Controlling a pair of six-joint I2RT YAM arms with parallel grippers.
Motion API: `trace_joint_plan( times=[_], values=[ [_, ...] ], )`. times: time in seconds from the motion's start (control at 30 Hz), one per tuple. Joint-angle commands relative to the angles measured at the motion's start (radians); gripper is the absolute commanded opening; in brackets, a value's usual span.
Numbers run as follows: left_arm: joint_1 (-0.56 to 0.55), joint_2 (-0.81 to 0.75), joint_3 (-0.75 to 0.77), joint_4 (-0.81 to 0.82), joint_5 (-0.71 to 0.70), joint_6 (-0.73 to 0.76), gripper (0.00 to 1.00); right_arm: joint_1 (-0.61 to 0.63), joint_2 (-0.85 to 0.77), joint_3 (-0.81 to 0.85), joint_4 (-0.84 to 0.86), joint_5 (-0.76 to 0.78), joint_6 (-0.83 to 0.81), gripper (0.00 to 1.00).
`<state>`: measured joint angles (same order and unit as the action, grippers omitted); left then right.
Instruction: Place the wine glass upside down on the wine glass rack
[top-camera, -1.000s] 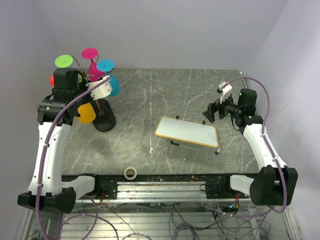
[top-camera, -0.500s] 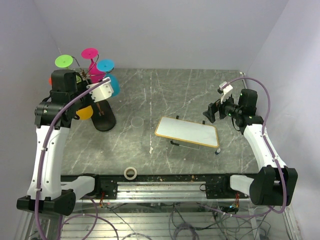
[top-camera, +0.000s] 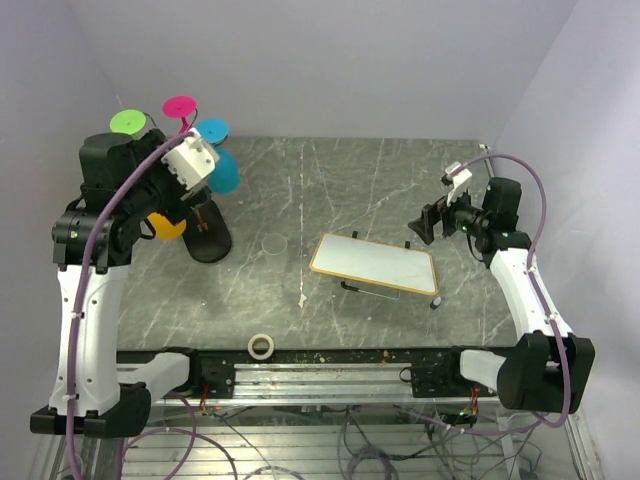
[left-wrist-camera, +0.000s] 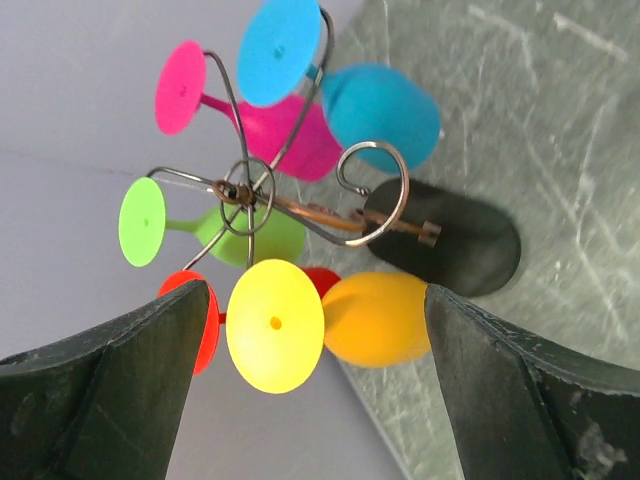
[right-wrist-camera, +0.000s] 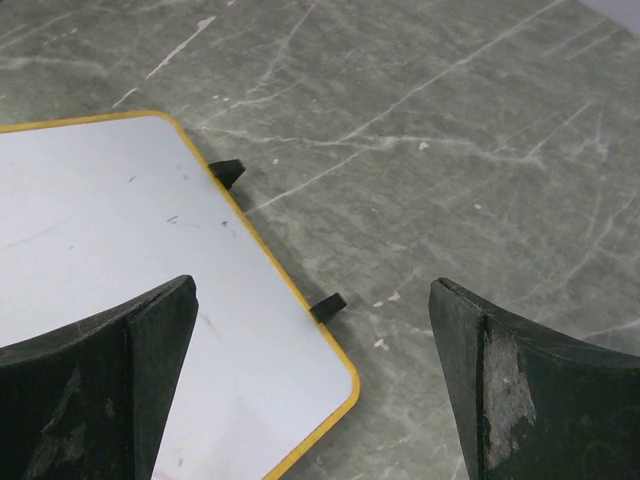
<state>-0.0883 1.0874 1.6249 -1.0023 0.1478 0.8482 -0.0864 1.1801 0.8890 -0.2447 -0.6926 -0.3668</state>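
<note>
Next, my right gripper swings to the left in the top view, past the white board to the clear glass's rim (top-camera: 275, 243), as that glass stands off the rack.
The wine glass rack (left-wrist-camera: 300, 205), dark wire with scroll arms on a black oval base (top-camera: 210, 243), stands at the table's far left. Several coloured glasses hang on it bowl-down: pink (left-wrist-camera: 181, 87), blue (left-wrist-camera: 279, 50), green (left-wrist-camera: 142, 221) and red. The yellow wine glass (left-wrist-camera: 275, 325), with an orange-yellow bowl (top-camera: 165, 224), hangs there too, foot up. My left gripper (left-wrist-camera: 318, 335) is open, its fingers wide on either side of that glass and clear of it; from above it (top-camera: 190, 160) is up by the rack's top. My right gripper (top-camera: 425, 222) hangs open and empty.
A white board with a yellow rim (top-camera: 373, 264) lies at centre right; its corner (right-wrist-camera: 130, 260) is under my right gripper (right-wrist-camera: 315, 330). A tape roll (top-camera: 261, 346) sits by the near edge. A clear cup (top-camera: 273, 243) stands right of the rack base.
My left gripper has opened, let go of the yellow glass and drawn back up and leftward; the glass stays hanging on the rack. The right arm has hardly moved.
</note>
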Motion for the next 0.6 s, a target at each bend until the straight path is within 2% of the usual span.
trace_joint_plan(
  times=[0.0, 0.1, 0.3, 0.47, 0.57],
  values=[
    [0.004, -0.008, 0.061, 0.073, 0.091, -0.179, 0.99, -0.003, 0.021, 0.085, -0.069, -0.102, 0.001, 0.99],
    [0.005, -0.008, 0.060, 0.114, 0.048, -0.249, 0.99, 0.037, 0.069, 0.198, -0.160, -0.143, -0.020, 0.98],
    [0.007, -0.023, 0.028, 0.187, -0.051, -0.352, 0.99, 0.276, 0.083, 0.345, -0.201, -0.008, -0.070, 0.97],
    [0.008, -0.043, -0.009, 0.250, -0.120, -0.366, 0.99, 0.474, 0.198, 0.484, -0.183, 0.026, 0.059, 0.91],
    [0.015, -0.041, -0.005, 0.250, -0.146, -0.343, 0.99, 0.628, 0.288, 0.581, -0.176, 0.098, 0.111, 0.88]
  ],
)
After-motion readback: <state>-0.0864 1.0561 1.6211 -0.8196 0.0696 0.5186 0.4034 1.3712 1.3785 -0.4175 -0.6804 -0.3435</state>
